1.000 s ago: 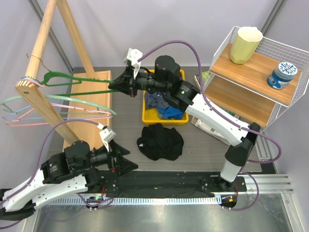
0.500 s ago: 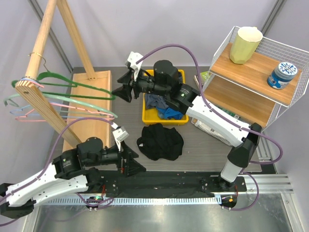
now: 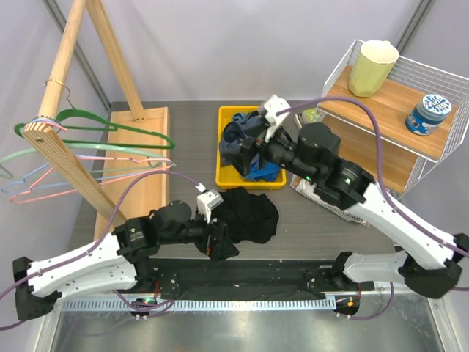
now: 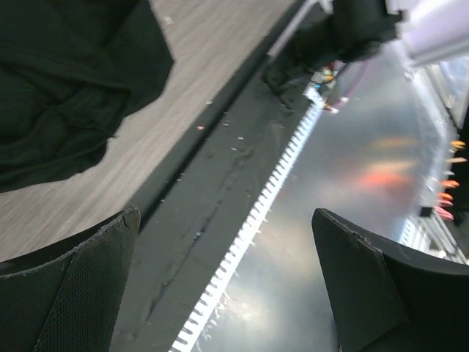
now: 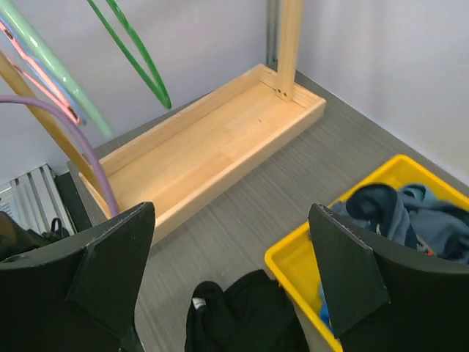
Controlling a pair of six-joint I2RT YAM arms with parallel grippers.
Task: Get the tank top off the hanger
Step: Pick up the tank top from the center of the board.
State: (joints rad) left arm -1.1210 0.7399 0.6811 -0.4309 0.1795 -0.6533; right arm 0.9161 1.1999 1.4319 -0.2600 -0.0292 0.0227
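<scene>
My left gripper has the tank top outside its fingers, so it will move outward and down, toward the right in the top view, onto the tank top's crumpled middle (image 3: 250,215).
The black tank top (image 3: 245,213) lies crumpled on the grey table, off the hanger, just in front of the yellow bin (image 3: 223,176). It also shows in the left wrist view (image 4: 66,73) and the right wrist view (image 5: 242,315). The bare green hanger (image 3: 95,125) hangs on the wooden rack's pole, its lower arm visible in the right wrist view (image 5: 139,59). My right gripper (image 3: 236,143) hovers open over the bin (image 5: 220,279), empty. My left gripper (image 3: 223,246) is open and empty (image 4: 227,279) at the tank top's near left edge, above the table's front rail.
Mint, pink and blue hangers (image 3: 73,169) hang below the green one. The rack's wooden base tray (image 3: 143,147) is at the left. The yellow bin holds blue clothes (image 3: 253,165). A wire shelf (image 3: 388,110) at the right carries a cup (image 3: 374,66) and a blue jar (image 3: 429,114).
My right gripper let go of the green hanger, opened and pulled back right over the yellow bin. The hanger swung back. My left arm moved right to the tank top's near edge.
</scene>
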